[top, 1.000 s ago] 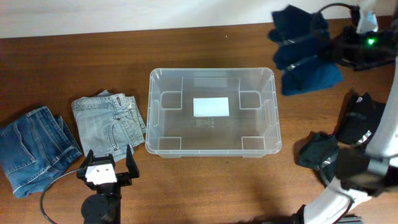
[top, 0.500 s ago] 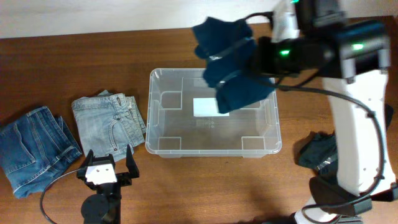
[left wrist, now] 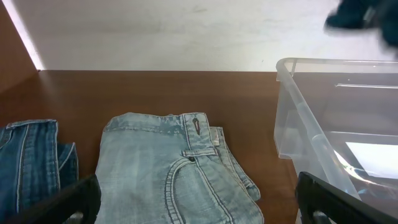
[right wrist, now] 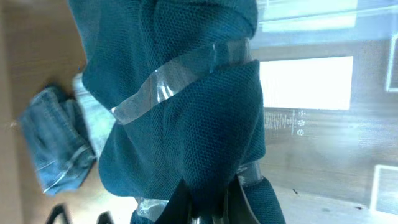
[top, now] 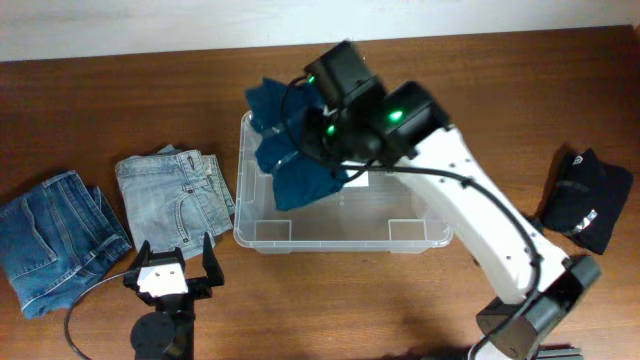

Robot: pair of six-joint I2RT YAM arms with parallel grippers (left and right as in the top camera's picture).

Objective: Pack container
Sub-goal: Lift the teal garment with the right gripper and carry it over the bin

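Note:
My right gripper lowers the teal garment past the container's rim to its bottom next and lets go. The container's empty end (top: 266, 205) by the light jeans (top: 175, 195) is below the gripper.
The clear plastic container (top: 430, 232) stands mid-table with a white label (right wrist: 305, 82) on its bottom. My right gripper (top: 335, 135) is shut on a dark teal garment (top: 295, 150) bound with clear tape and holds it above the container's left half. In the right wrist view the teal garment (right wrist: 186, 106) covers about half the frame and hangs from the pinched fingers (right wrist: 211, 199). My left gripper (top: 172, 262) is open and empty at the front left, near the folded light jeans (top: 175, 195). The left wrist view shows the light jeans (left wrist: 168, 168) and the container's corner (left wrist: 298, 124).
Folded dark blue jeans (top: 50, 240) lie at the far left. A black garment (top: 580, 200) lies at the right edge. The light jeans sit just left of the container's wall. The right arm reaches across the container from the front right.
My right gripper has carried the teal garment leftward, from the far right corner of the table to above the container's left half. The left gripper has not moved.

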